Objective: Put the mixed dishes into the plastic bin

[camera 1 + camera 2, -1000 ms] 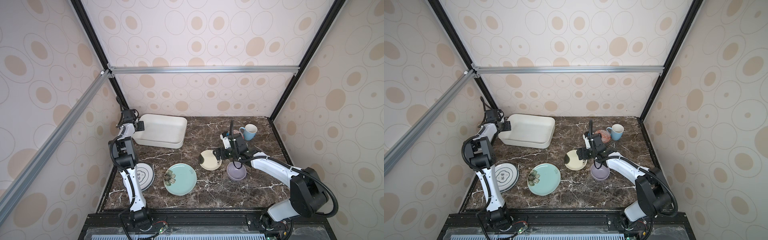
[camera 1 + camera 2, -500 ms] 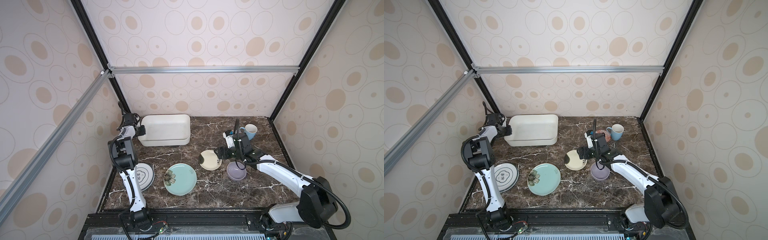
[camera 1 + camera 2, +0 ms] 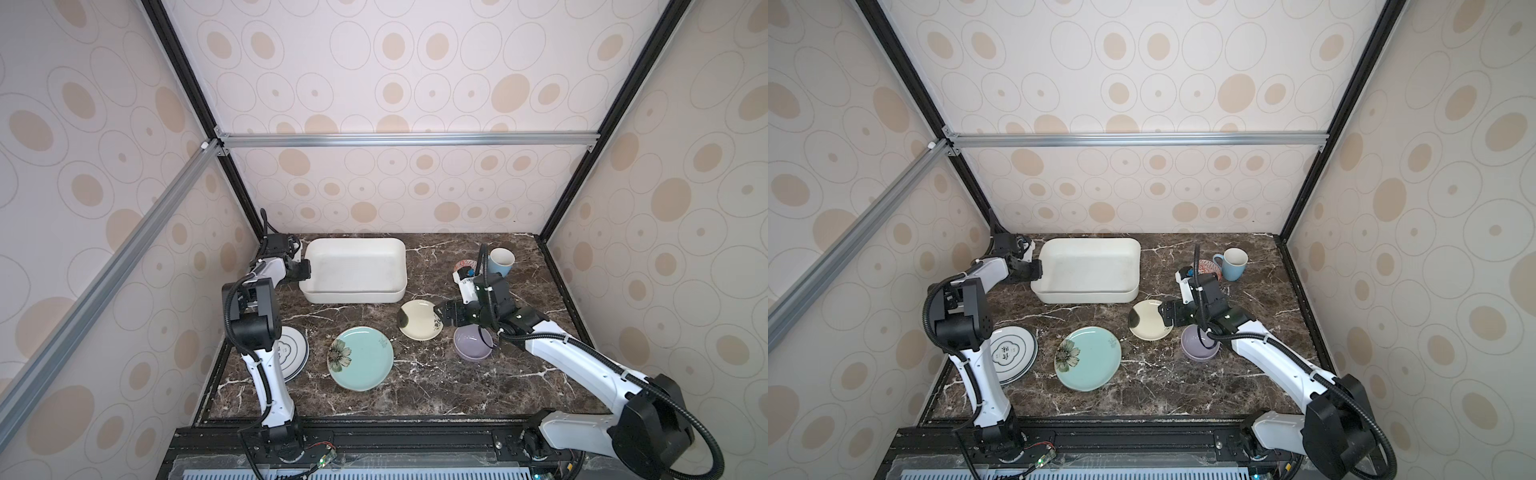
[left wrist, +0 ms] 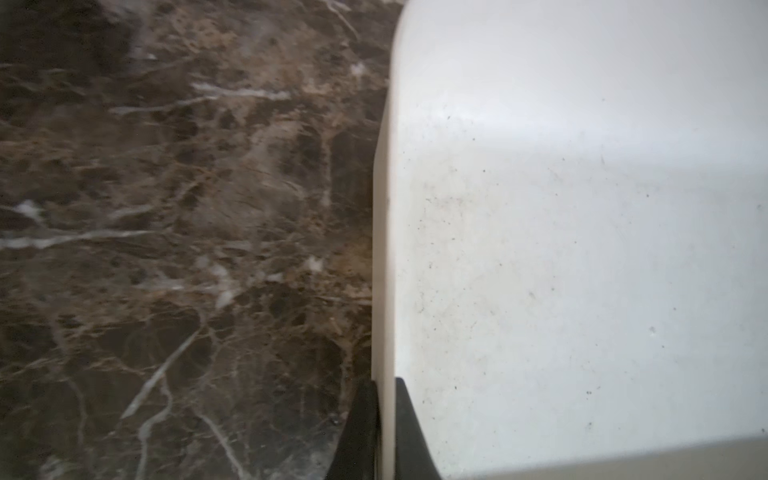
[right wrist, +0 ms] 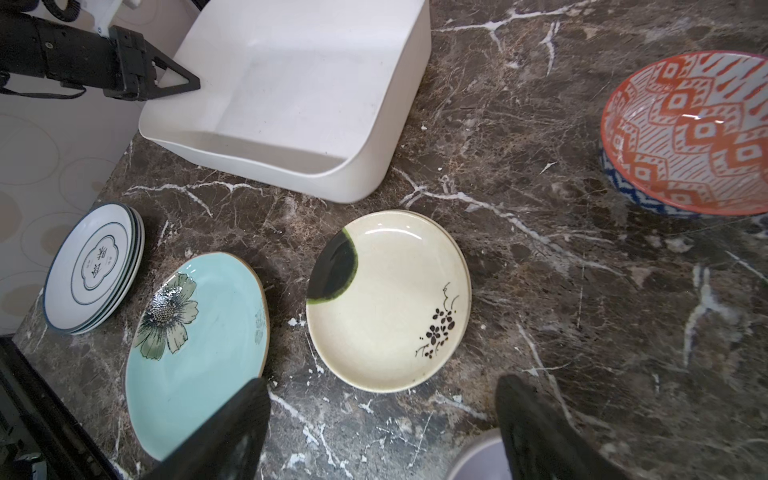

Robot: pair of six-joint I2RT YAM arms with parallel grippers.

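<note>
The bin point(image 3: 353, 266) comes with my left gripper toward the red-patterned bowl and back next, then its rim is released, as bare tabletop lies beyond the bin from the bowl.
The white plastic bin point(image 3: 353, 266) point(image 5: 291, 83) lies flat at the back left. My left gripper point(image 3: 305, 270) point(image 4: 384, 384) is shut on its left end wall, one finger inside and one outside. My right gripper point(image 3: 440, 318) point(image 5: 384, 382) hangs open over the right edge of the small cream plate point(image 3: 417, 320) point(image 5: 390, 303). The teal flower plate point(image 3: 361, 357) lies in front of the bin. A stack of white blue-rimmed plates point(image 3: 297, 353) sits at the left edge. The lavender bowl point(image 3: 471, 343) is under my right wrist. The red-patterned bowl point(image 5: 698, 137) and the light-blue mug point(image 3: 501, 262) stand at the back right.
The dark marble tabletop point(image 3: 436, 382) is boxed in by patterned walls on three sides and black frame posts at the back corners. My left arm's elbow point(image 3: 249, 316) rises above the plate stack.
The bin, skewed before, now lies flat and square to the table. My left gripper has closed on its wall. My right gripper has shifted slightly.
</note>
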